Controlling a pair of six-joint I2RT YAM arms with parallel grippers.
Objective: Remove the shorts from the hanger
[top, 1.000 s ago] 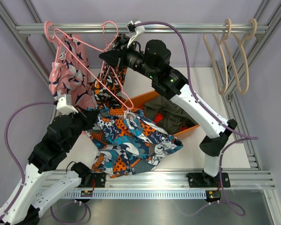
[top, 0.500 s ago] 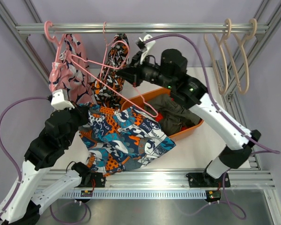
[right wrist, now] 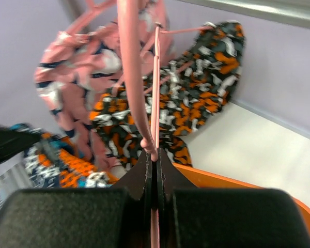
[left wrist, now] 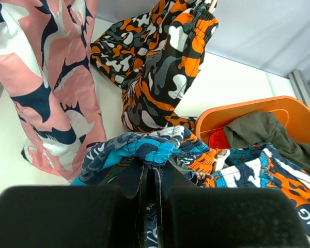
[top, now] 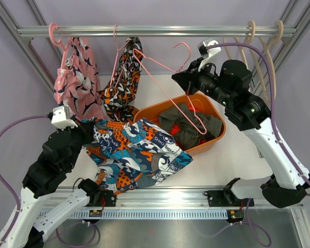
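Note:
The pink hanger (top: 194, 111) moves outward to the bar in my right gripper next, then hooks over it toward the beige hangers.
My left gripper (top: 89, 130) is shut on the edge of the blue, orange and white print shorts (top: 139, 155), which lie spread on the table; the pinched fold shows in the left wrist view (left wrist: 147, 150) at the gripper (left wrist: 154, 173). My right gripper (top: 180, 78) is shut on a pink wire hanger (top: 194, 111) and holds it above the orange bin, apart from the print shorts. In the right wrist view the hanger (right wrist: 132, 77) runs up from the closed gripper (right wrist: 155, 161).
Pink print shorts (top: 75, 77) and black-orange camo shorts (top: 125, 77) hang from the rail (top: 160, 31) at left. An orange bin (top: 218, 116) holds olive green shorts (top: 188, 121) and something red (left wrist: 217, 139). Beige hangers (top: 248, 62) hang at right.
My right gripper has swung right with the pink hanger, which has come away from the print shorts. My left gripper has drawn the shorts a little left and toward me.

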